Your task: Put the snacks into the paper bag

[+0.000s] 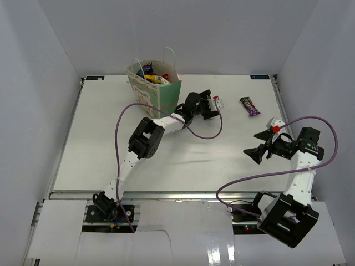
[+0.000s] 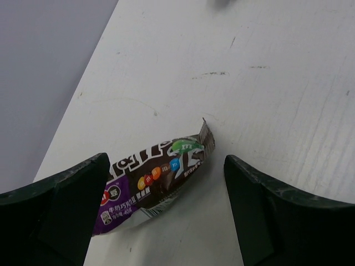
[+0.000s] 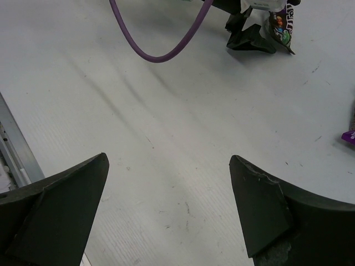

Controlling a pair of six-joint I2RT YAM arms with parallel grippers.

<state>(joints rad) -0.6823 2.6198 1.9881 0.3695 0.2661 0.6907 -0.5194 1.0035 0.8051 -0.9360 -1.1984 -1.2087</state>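
My left gripper lowers a little next and then draws its fingers together across the packet's green-dotted end (image 2: 183,152), since the candy packet still lies just below the open fingers.
The paper bag (image 1: 157,90) stands at the back left of the table with several snacks (image 1: 152,74) inside. A small purple-brown candy packet (image 2: 158,176) lies on the table between the fingers of my open left gripper (image 2: 166,160), its end against the left finger. The top view shows this gripper (image 1: 209,105) right of the bag, with the packet (image 1: 218,102) at its tips. A dark purple bar (image 1: 249,106) lies farther right; its end shows in the right wrist view (image 3: 349,136). My right gripper (image 1: 257,144) is open and empty above bare table (image 3: 169,159).
The left arm's purple cable (image 1: 208,133) loops over the table's middle and shows in the right wrist view (image 3: 161,52). White walls enclose the table on three sides. A metal rail (image 3: 16,149) runs along the table edge.
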